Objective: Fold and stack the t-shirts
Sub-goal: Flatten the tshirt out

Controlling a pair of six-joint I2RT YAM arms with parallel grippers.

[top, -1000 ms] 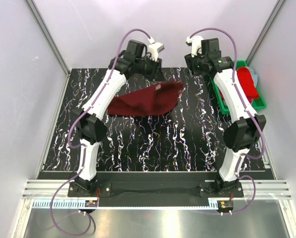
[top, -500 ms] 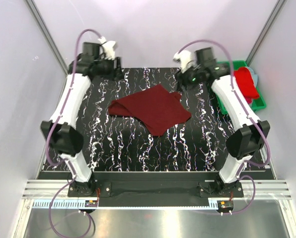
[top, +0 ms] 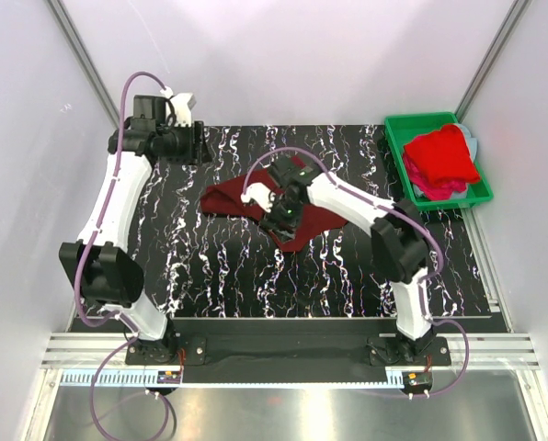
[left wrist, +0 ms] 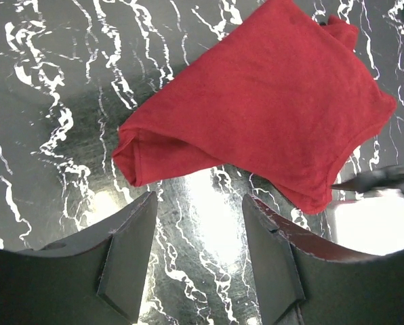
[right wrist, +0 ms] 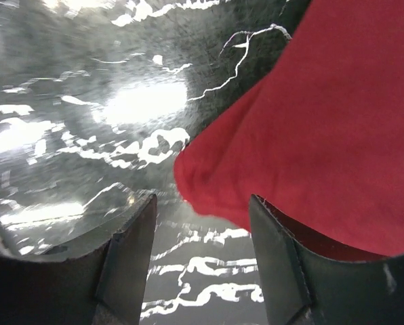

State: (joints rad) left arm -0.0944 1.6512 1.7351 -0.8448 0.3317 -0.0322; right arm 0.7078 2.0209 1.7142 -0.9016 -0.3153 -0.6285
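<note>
My right gripper needs to lower with open fingers astride the rounded near corner of the maroon t-shirt and close, since that corner lies below the gripper.
A dark maroon t-shirt [top: 228,198] lies folded and a little rumpled at the middle back of the table. My right gripper [top: 276,219] hangs low over its near edge. In the right wrist view the right gripper [right wrist: 202,206] is open, with the t-shirt's [right wrist: 324,115] rounded corner just ahead of the fingertips and nothing held. My left gripper [top: 202,147] is raised at the back left, apart from the cloth. It is open [left wrist: 198,217] and empty, looking down on the t-shirt [left wrist: 256,101].
A green bin [top: 398,158] at the back right holds a bright red t-shirt [top: 444,154] over a pink one [top: 439,189]. The black marbled table [top: 219,266] is walled by white panels. My right forearm [top: 348,197] crosses over the maroon cloth.
The left gripper opened, let go of the maroon t-shirt and drew back to the far left. The right arm swung from the bin side down over the cloth, which now lies on the table.
</note>
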